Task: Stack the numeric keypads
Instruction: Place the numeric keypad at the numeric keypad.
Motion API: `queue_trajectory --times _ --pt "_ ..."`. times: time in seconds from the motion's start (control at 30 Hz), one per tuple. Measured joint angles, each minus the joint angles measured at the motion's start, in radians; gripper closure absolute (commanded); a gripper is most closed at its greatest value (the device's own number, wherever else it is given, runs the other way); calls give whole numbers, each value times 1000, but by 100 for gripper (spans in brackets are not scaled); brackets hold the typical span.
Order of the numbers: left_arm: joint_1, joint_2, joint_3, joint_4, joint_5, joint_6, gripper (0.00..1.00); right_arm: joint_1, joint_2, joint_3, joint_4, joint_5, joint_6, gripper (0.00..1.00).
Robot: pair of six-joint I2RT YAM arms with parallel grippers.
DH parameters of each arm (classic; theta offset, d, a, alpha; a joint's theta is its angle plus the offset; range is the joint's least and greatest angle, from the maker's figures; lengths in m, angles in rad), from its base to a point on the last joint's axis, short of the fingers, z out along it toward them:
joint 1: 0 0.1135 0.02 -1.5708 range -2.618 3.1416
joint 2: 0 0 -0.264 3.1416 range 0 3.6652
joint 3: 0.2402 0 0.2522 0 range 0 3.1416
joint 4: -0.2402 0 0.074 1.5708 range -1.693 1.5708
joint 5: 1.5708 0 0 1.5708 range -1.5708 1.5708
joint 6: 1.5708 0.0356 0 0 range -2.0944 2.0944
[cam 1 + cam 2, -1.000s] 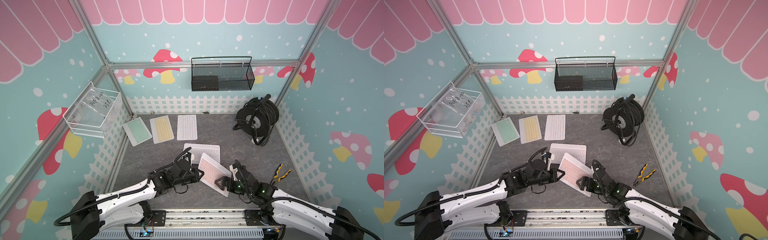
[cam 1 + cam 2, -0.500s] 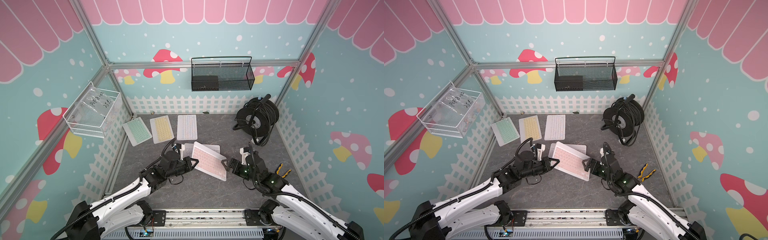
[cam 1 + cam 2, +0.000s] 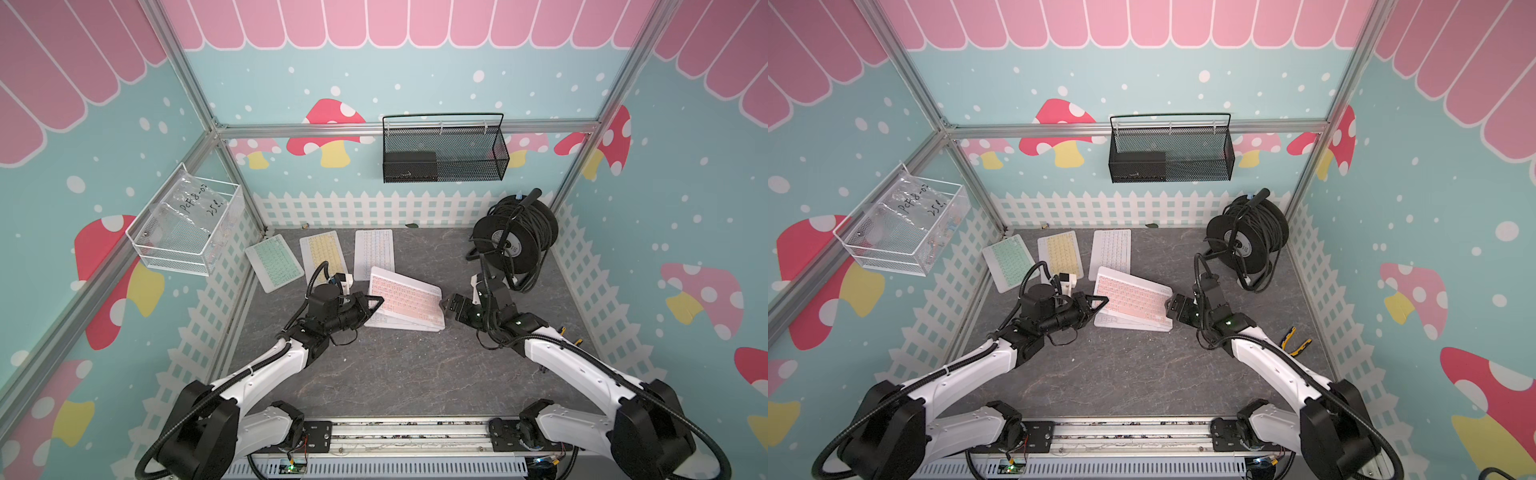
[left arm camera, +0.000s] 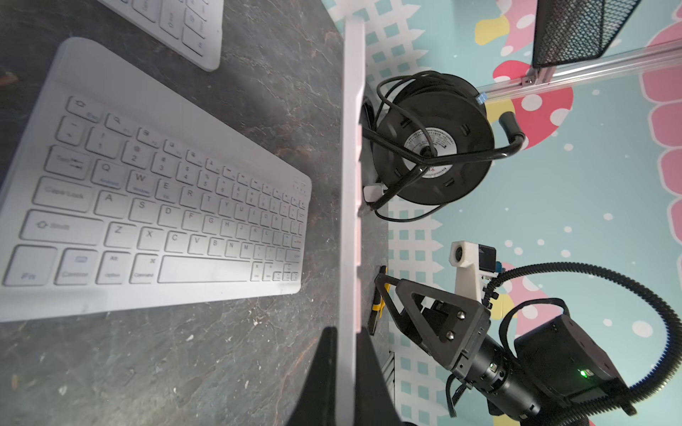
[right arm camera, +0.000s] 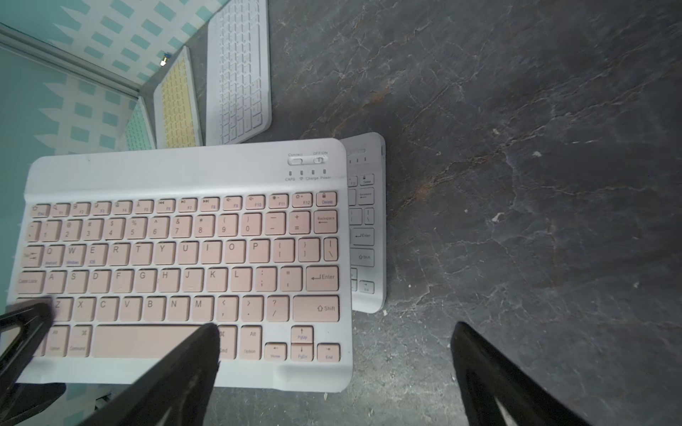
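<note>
My left gripper lowers the pink keypad's held edge onto the white keypad (image 3: 385,321) (image 4: 166,202) below next and releases, since the pink keypad hangs tilted over it.
A pink-keyed keypad (image 3: 405,297) (image 3: 1133,297) hangs tilted over a white keypad (image 3: 399,323) (image 4: 158,206) that lies on the grey table. My left gripper (image 3: 376,303) (image 4: 347,332) is shut on the pink keypad's left edge, seen edge-on in the left wrist view. My right gripper (image 3: 451,307) (image 5: 334,332) stands open at that keypad's (image 5: 177,258) right end, one finger over the keys, the other over bare table. Mint (image 3: 274,262), yellow (image 3: 324,255) and white (image 3: 374,253) keypads lie in a row at the back left.
A black cable reel (image 3: 515,241) stands at the back right. Yellow-handled pliers (image 3: 1293,340) lie near the right fence. A black wire basket (image 3: 444,151) hangs on the back wall, a white wire basket (image 3: 187,224) on the left wall.
The pink keypad has travelled from the front of the table back over the white keypad, still tilted. Both arms moved back with it; the right gripper stayed open.
</note>
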Motion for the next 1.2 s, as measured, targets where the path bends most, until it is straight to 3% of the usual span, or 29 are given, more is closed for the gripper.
queue_trajectory --times 0.27,0.63,0.87,1.2 --pt "81 171 5 141 80 8 100 -4 212 53 99 -78 -11 0" --pt "131 431 6 403 238 -2 100 -3 358 91 177 -132 -8 1" --pt "187 512 2 526 282 -31 97 -3 378 92 179 -137 -2 1" --pt "187 523 -35 566 291 -40 95 16 418 141 180 -137 -1 1"
